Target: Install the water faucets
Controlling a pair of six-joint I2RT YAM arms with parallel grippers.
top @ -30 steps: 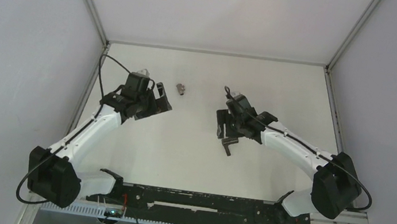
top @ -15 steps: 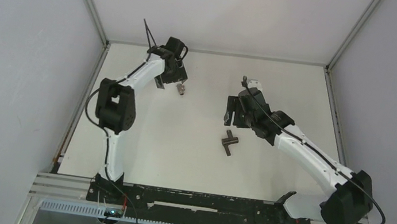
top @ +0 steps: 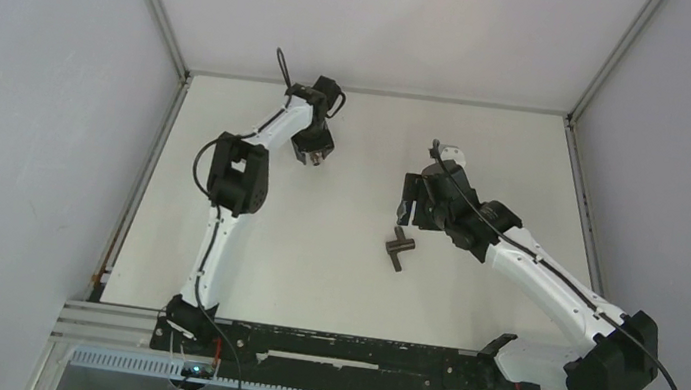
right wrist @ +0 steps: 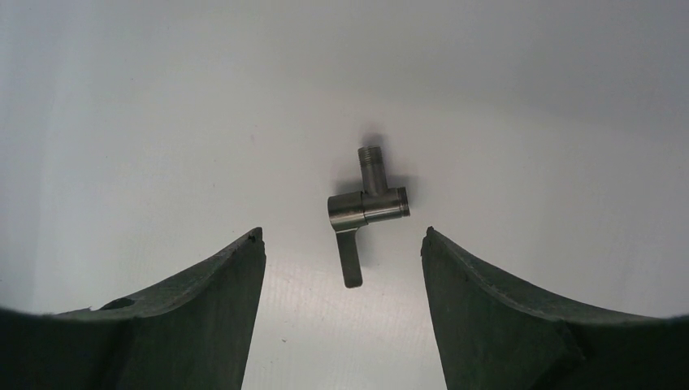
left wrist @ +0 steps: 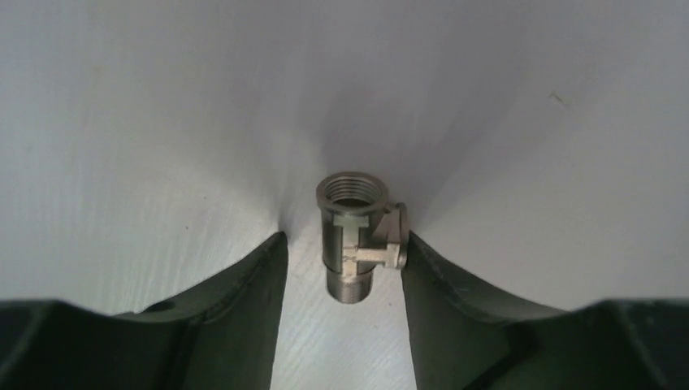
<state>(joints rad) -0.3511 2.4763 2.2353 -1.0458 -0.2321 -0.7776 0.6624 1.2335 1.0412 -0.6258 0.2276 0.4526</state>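
Note:
Next, my right gripper moves to the left in the top view, then down around the fitting's body and side knob, since the fitting lies that way.
The silvery-grey fitting (left wrist: 355,244) of the water faucets lies on the white table between my left gripper's (left wrist: 343,237) fingers. The right finger (left wrist: 439,276) touches its side knob, while a gap remains at the left finger (left wrist: 252,284). In the top view this left gripper (top: 315,153) reaches far back over the fitting (top: 319,159). The dark T-shaped tap piece (right wrist: 367,205) lies flat, with its thin lever pointing in between my right gripper's (right wrist: 342,234) wide-open fingertips, which do not touch it. From above, the right gripper (top: 408,211) hovers just behind the tap (top: 399,249).
Grey walls with metal corner posts (top: 156,9) enclose the white table (top: 312,261) on three sides. A black rail (top: 341,351) runs along the near edge by the arm bases.
My left arm has stretched to the back and its jaws have narrowed around the fitting. My right gripper has drawn back from the tap piece, which stays on the table.

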